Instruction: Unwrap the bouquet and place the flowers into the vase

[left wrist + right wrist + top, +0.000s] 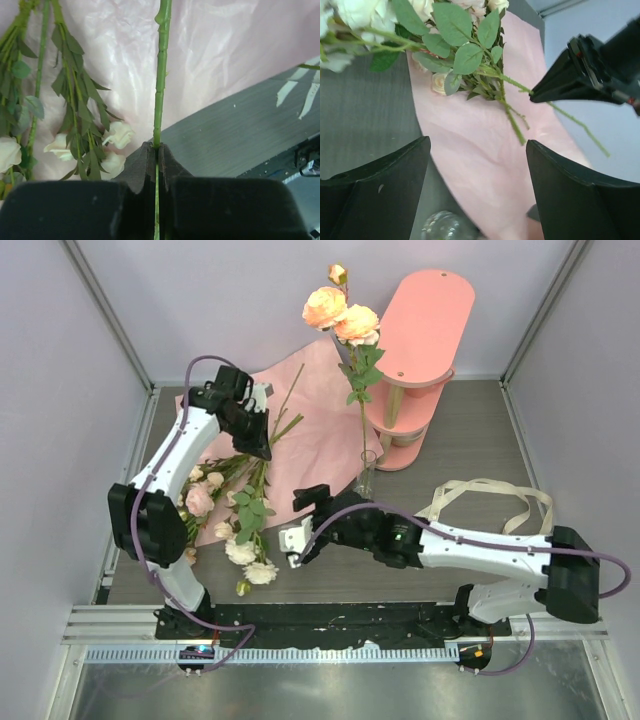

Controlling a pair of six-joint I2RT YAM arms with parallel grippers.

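I should move my right gripper from beside the vase (366,476) onto the stem's bare part below its leaves, as my left gripper holds the stem.
The bouquet lies unwrapped: its pink paper (312,425) is spread flat, and the flowers (235,512), pink and cream roses on leafy stems, rest across its left edge. My left gripper (262,445) is over the stem ends, shut on one green stem (161,75) that runs straight out between its jaws (157,150). The clear vase (366,476) stands at the paper's right edge with one tall stem of peach roses (342,312) in it. My right gripper (311,500) hovers open just left of the vase, with nothing between its fingers (477,145); the vase's glass (442,227) shows below them.
A pink tiered shelf (420,350) stands right behind the vase at the back right. A loose cream ribbon lies looped on the table over my right arm's side. Grey walls close the table on three sides.
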